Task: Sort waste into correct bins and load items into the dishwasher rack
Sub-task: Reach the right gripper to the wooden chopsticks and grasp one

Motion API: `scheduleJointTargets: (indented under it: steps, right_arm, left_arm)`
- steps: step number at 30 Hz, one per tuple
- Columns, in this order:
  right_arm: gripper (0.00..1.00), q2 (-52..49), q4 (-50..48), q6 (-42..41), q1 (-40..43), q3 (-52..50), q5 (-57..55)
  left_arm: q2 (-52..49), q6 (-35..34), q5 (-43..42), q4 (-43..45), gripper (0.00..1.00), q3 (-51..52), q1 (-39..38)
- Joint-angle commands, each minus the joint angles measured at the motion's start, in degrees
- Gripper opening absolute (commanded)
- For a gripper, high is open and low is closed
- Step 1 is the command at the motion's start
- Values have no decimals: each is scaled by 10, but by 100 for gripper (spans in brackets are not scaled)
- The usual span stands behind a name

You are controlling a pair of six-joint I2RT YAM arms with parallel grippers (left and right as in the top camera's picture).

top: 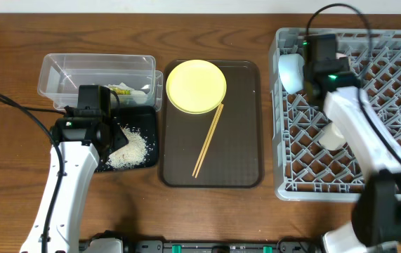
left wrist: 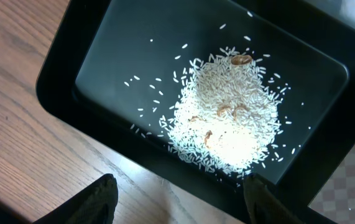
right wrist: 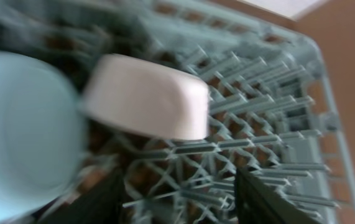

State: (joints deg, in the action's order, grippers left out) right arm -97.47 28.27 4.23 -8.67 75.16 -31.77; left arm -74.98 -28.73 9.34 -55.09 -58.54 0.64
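Observation:
I need to swing my right gripper across from the rack next and down onto the chopstick's middle (top: 209, 139), because that is below the gripper and to its left in the overhead view.
The rice (top: 131, 149) lies heaped in the black tray (top: 148, 119); it also shows in the left wrist view (left wrist: 227, 130). My left gripper (left wrist: 180, 199) is open and empty over the tray's near rim (left wrist: 59, 81). The snack wrapper (top: 126, 89) lies in the clear tub (top: 81, 70). The yellow plate (top: 196, 86) and chopsticks (top: 208, 140) lie on the brown serving tray (top: 246, 161). My right gripper (right wrist: 180, 193) is open and empty above the grey rack (top: 397, 147). The light blue bowl (top: 291, 72) and the pink bowl (top: 332, 135) are in the rack. The green cup is not made out.
In the blurred right wrist view the light blue bowl (right wrist: 22, 124) is at the left and the pink bowl (right wrist: 146, 96) lies upside down on the rack pegs (right wrist: 270, 130). The right arm crosses over the rack. Bare wood table lies along the front.

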Motion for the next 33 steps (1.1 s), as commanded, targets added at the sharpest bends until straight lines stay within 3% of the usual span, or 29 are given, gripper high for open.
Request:
scheduleJointTargets:
  steps: [1, 5, 8, 14, 21, 29, 33]
  right_arm:
    - [56, 68, 34, -25, -16, 2, 210]
    - [52, 104, 79, -59, -41, 2, 435]
    - [52, 103, 99, -102, -73, 2, 483]
    - [50, 72, 115, -169, -159, 0, 466]
    - [49, -17, 116, -293, -264, 0, 363]
    - [48, -122, 112, -417, -326, 0, 299]
    - [48, -159, 100, -433, -337, 0, 270]
  left_arm:
    - [4, -5, 1, 1, 68, -6, 3]
    - [4, -5, 1, 1, 68, -6, 3]
    - [4, -5, 1, 1, 68, -6, 3]
    - [4, -5, 1, 1, 68, -6, 3]
    - [4, -5, 1, 1, 68, -6, 3]
    - [4, -5, 1, 1, 68, -6, 2]
    - [4, -5, 1, 1, 68, -6, 3]
